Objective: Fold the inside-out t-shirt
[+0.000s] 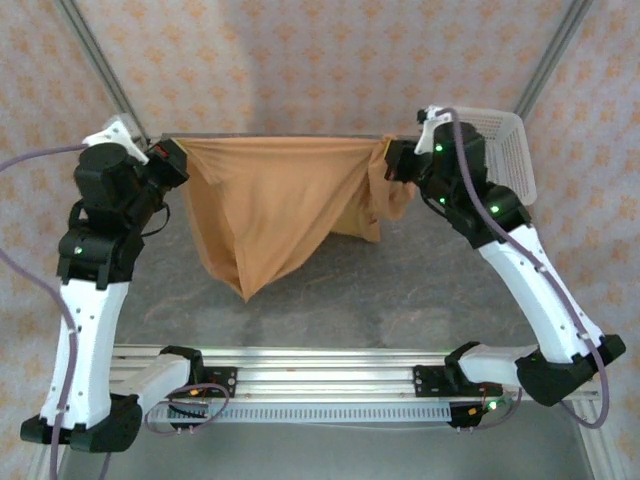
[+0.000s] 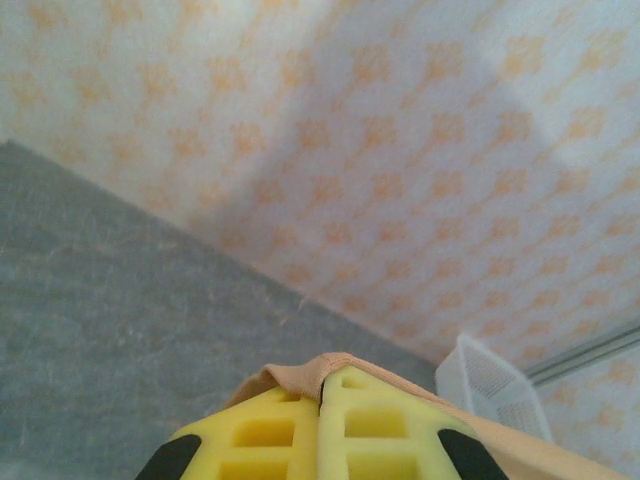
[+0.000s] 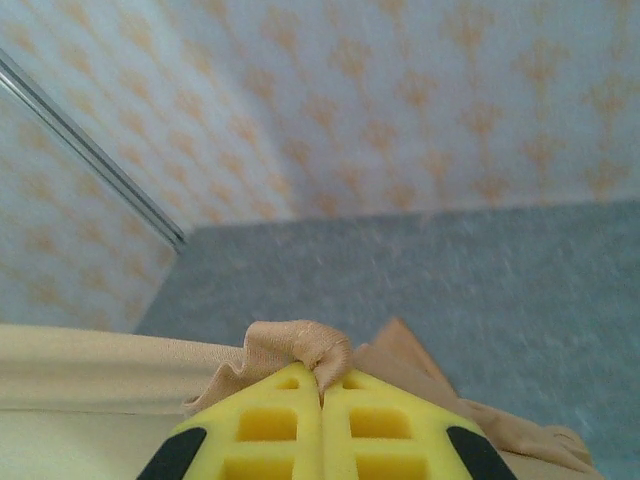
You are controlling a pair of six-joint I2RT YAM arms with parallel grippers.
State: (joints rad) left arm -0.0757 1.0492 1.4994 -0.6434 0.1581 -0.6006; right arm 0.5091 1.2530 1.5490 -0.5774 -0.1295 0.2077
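The shirt hangs in midair, so next my left gripper will tilt its fingers down, lower to the grey table below it and release the shirt's corner there.
The orange-tan inside-out t-shirt [image 1: 275, 205] hangs in the air between my two arms, its top edge stretched taut and its lower part drooping to a point just above the grey table [image 1: 400, 290]. My left gripper [image 1: 178, 160] is shut on the shirt's left top corner; a hemmed edge of cloth [image 2: 320, 374] pokes out between the yellow fingertips [image 2: 290, 420]. My right gripper [image 1: 396, 160] is shut on the right top corner, where a bunched fold [image 3: 305, 350] sticks out above the yellow pads [image 3: 370, 420]. A loose flap hangs below the right gripper.
A white mesh basket [image 1: 505, 150] stands at the back right, just behind the right arm, also seen as the basket [image 2: 490, 385] in the left wrist view. Patterned walls enclose the table on three sides. An aluminium rail [image 1: 330, 365] runs along the near edge.
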